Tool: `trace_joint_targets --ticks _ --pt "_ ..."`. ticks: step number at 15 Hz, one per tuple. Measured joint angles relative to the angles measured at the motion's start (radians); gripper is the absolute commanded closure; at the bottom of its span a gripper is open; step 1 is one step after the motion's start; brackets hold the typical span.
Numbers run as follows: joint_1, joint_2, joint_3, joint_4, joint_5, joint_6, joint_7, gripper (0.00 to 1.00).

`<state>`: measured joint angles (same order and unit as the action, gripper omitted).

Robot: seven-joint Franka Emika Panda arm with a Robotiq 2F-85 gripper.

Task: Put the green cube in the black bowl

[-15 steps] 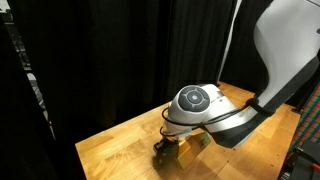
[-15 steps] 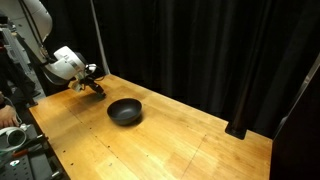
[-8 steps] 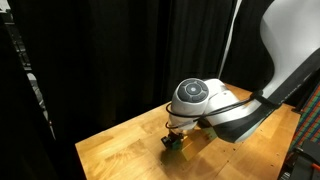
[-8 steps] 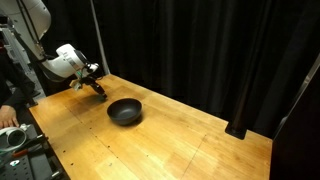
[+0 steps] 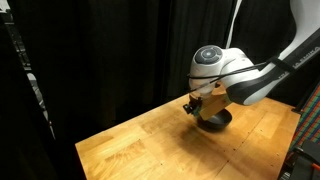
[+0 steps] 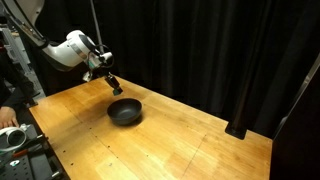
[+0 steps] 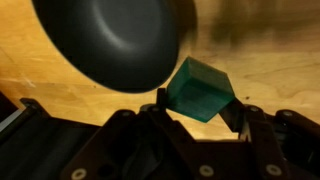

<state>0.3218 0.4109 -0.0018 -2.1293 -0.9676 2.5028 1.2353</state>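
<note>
The green cube still hangs beside the bowl's rim, so next my gripper will go up and left in the wrist view, over the black bowl point(image 6: 125, 111), to release it.
My gripper point(image 7: 198, 105) is shut on the green cube point(image 7: 201, 88), which fills the space between the two fingers in the wrist view. The glossy black bowl point(image 7: 112, 40) lies below and ahead of the cube in that view, on the wooden table. In an exterior view the gripper point(image 6: 116, 89) hangs in the air just above the near rim of the black bowl point(image 6: 125, 111). In an exterior view the gripper point(image 5: 194, 106) sits in front of the bowl point(image 5: 214, 121), which is partly hidden behind the arm. The cube can be seen at the gripper's fingertips in both exterior views.
The wooden table point(image 6: 150, 145) is backed by black curtains point(image 6: 200, 50). A person's arm and equipment stand at the table's edge point(image 6: 12, 120). A dark stand base point(image 6: 238, 129) sits at the far corner.
The gripper has lifted off the table with the cube and moved toward the bowl; it was low near the table corner, now it hangs above the bowl's edge.
</note>
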Motion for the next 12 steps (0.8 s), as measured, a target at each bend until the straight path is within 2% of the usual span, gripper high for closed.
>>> trace_joint_targets --ticks 2,3,4,5,7,8,12 --pt "-0.027 -0.026 -0.019 0.0 -0.03 -0.02 0.002 0.71" --pt "-0.041 -0.033 -0.025 0.0 -0.041 -0.031 0.003 0.65" --pt "-0.056 -0.038 -0.029 0.0 -0.05 -0.044 0.004 0.31" --pt "-0.07 -0.041 -0.033 0.0 -0.061 -0.057 0.008 0.19" --pt "-0.097 -0.044 -0.037 0.0 -0.075 -0.083 0.015 0.05" --pt "-0.11 -0.045 -0.037 0.0 -0.075 -0.087 0.015 0.0" --pt "-0.144 -0.089 -0.017 -0.048 -0.048 -0.087 -0.013 0.0"
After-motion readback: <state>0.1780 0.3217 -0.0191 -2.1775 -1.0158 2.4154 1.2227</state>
